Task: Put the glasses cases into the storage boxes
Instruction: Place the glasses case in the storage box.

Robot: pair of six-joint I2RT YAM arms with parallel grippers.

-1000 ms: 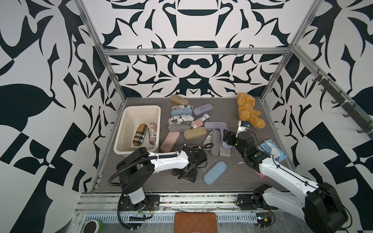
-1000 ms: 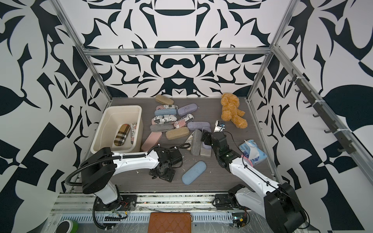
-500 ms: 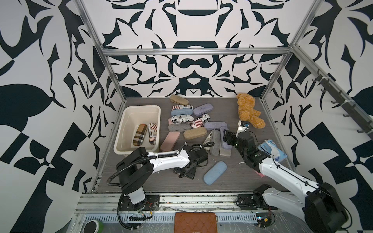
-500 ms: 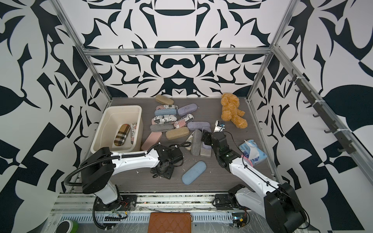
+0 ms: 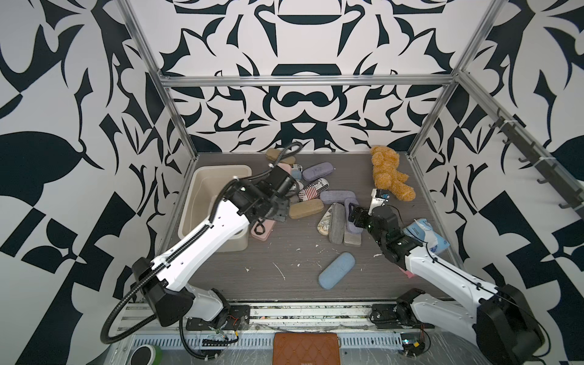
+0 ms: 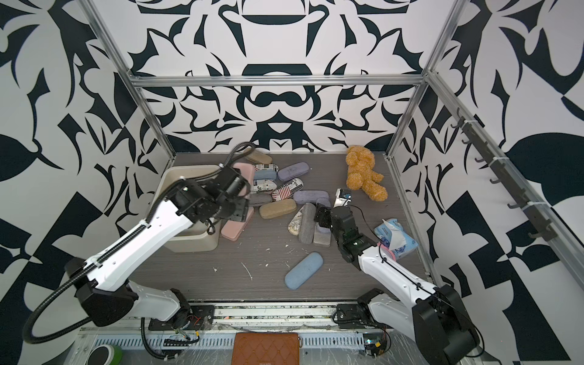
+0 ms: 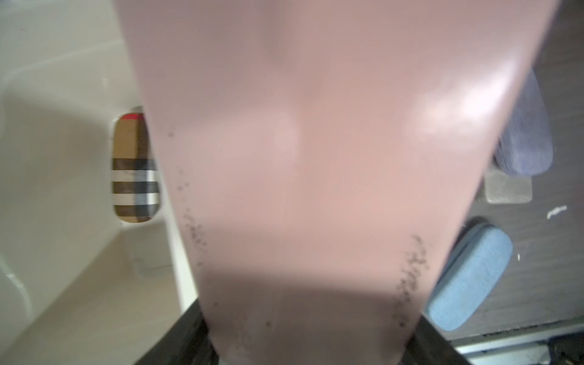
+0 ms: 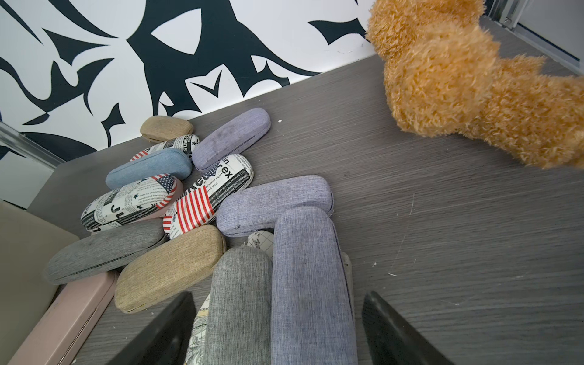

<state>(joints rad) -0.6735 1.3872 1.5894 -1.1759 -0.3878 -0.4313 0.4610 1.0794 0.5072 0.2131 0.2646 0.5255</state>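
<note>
The pink glasses case still hangs outside the storage box's rim. My left gripper swings across that rim and down beside the plaid case next, then releases.
My left gripper (image 7: 305, 347) is shut on a pink glasses case (image 7: 316, 158) that fills the left wrist view. It holds the case in the air outside the right rim of the cream storage box (image 5: 221, 170), seen in a top view as the pink case (image 6: 245, 170). A plaid case (image 7: 134, 177) lies inside the box. My right gripper (image 8: 281, 331) is open, low over a grey case (image 8: 240, 303) and a lilac case (image 8: 309, 284) lying side by side. Several more cases are piled mid-table (image 5: 313, 189). Another pink case (image 5: 262, 229) lies beside the box, and a blue case (image 5: 336, 270) lies alone near the front.
An orange teddy bear (image 5: 388, 177) lies at the back right. A blue-white soft packet (image 5: 426, 235) sits by the right wall behind my right arm. A brown quilted wallet (image 5: 306, 347) lies outside the front rail.
My left arm has risen from the table's front middle and swung back toward the box, now carrying a pink case. My right arm has barely moved.
</note>
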